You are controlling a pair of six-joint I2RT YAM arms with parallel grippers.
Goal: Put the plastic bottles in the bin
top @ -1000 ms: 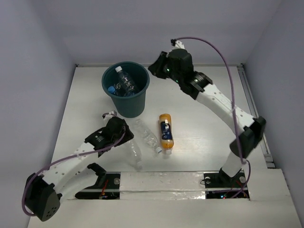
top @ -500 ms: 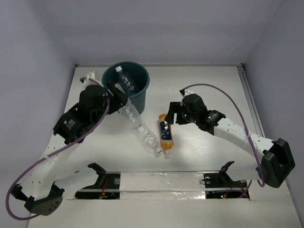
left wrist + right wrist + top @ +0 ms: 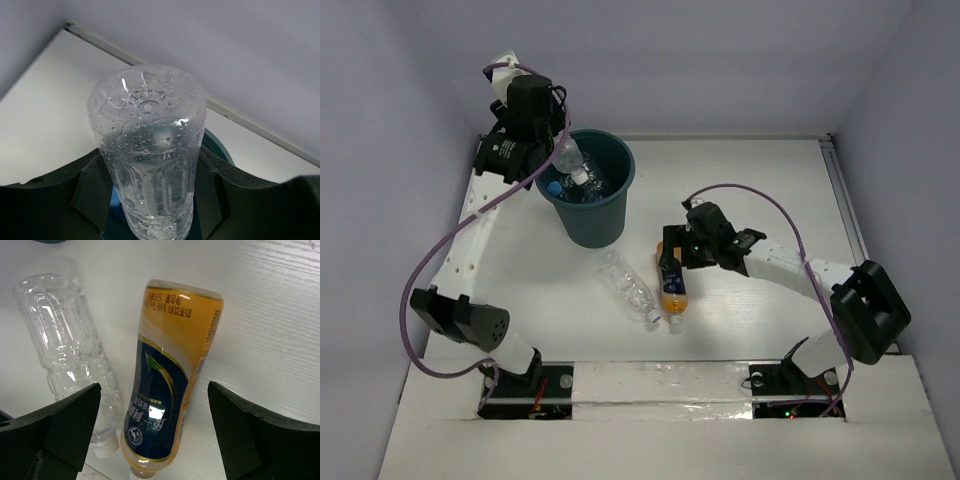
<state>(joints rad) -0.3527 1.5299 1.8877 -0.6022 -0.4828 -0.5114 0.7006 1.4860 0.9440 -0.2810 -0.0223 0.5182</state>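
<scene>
I will next lower the open fingers of my right gripper around the dark label of the orange bottle (image 3: 672,275) (image 3: 170,385) and close them, because the label is just below, between them.
My left gripper (image 3: 552,158) hangs over the left rim of the dark teal bin (image 3: 592,226), shut on a clear crinkled bottle (image 3: 566,156). In the left wrist view that bottle (image 3: 150,150) fills the gap between the fingers, its base toward the camera and the bin's rim (image 3: 218,148) behind it. Bottles (image 3: 583,178) lie inside the bin. On the table lie an orange bottle with a dark label (image 3: 670,284) and a clear bottle (image 3: 628,287). My right gripper (image 3: 674,252) is open, low over the orange bottle (image 3: 170,385), one finger on each side and neither touching it. The clear bottle (image 3: 65,340) lies just left of it.
The bin stands at the back left of the white table (image 3: 760,190). Grey walls close in the back and both sides. A metal rail (image 3: 855,250) runs along the table's right edge. Both arm bases sit at the near edge.
My left arm lifted the clear bottle from the table up to the bin's left rim. My right arm came down from beside the bin to the orange bottle, and its jaws opened wide.
</scene>
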